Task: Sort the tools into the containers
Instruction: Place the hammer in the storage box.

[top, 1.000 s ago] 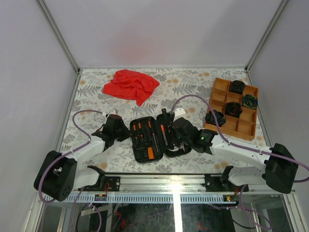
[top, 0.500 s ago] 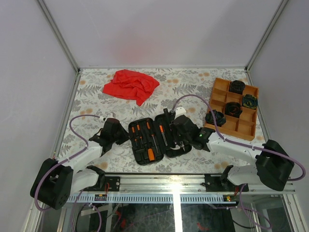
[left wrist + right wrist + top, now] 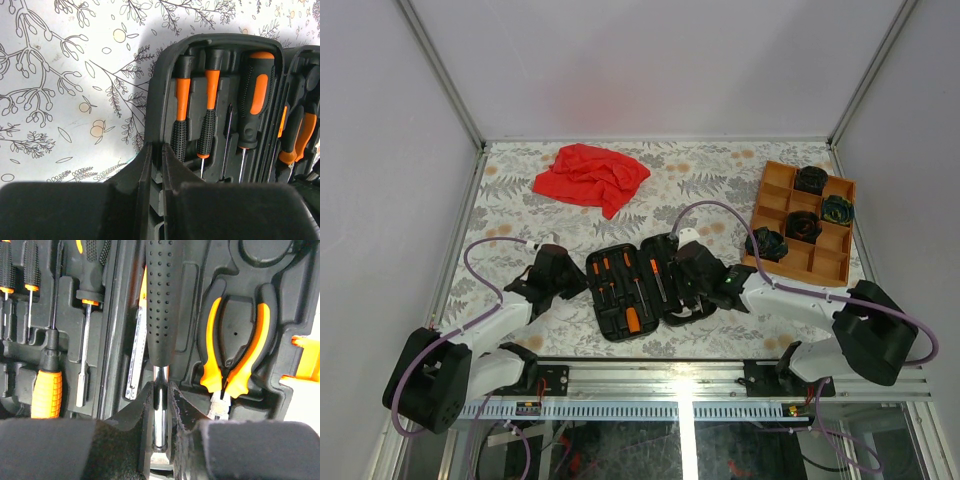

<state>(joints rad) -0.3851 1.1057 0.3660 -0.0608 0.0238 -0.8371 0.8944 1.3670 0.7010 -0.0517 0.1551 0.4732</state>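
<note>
My right gripper should next lower the hammer's steel stem into the case, between knife and pliers, because the hammer's handle still overlaps the orange knife.
The black tool case lies open between my arms. My left gripper is shut on its left wall, beside the orange-and-black screwdrivers in their slots. Over the case's right half, my right gripper is shut on the steel shaft of the hammer, whose black handle lies along the case's middle. The right fingers flank the shaft close to the orange-handled pliers, which are seated in their slot. The orange tray at the right holds several dark coiled bundles, one greenish.
A crumpled red cloth lies at the back left on the flower-patterned table. The case's orange latch sticks out at its right edge. White walls and a metal frame close the table in on three sides.
The case and my left gripper have barely shifted, while my right gripper has moved down with the hammer. Both grips look the same as before.
</note>
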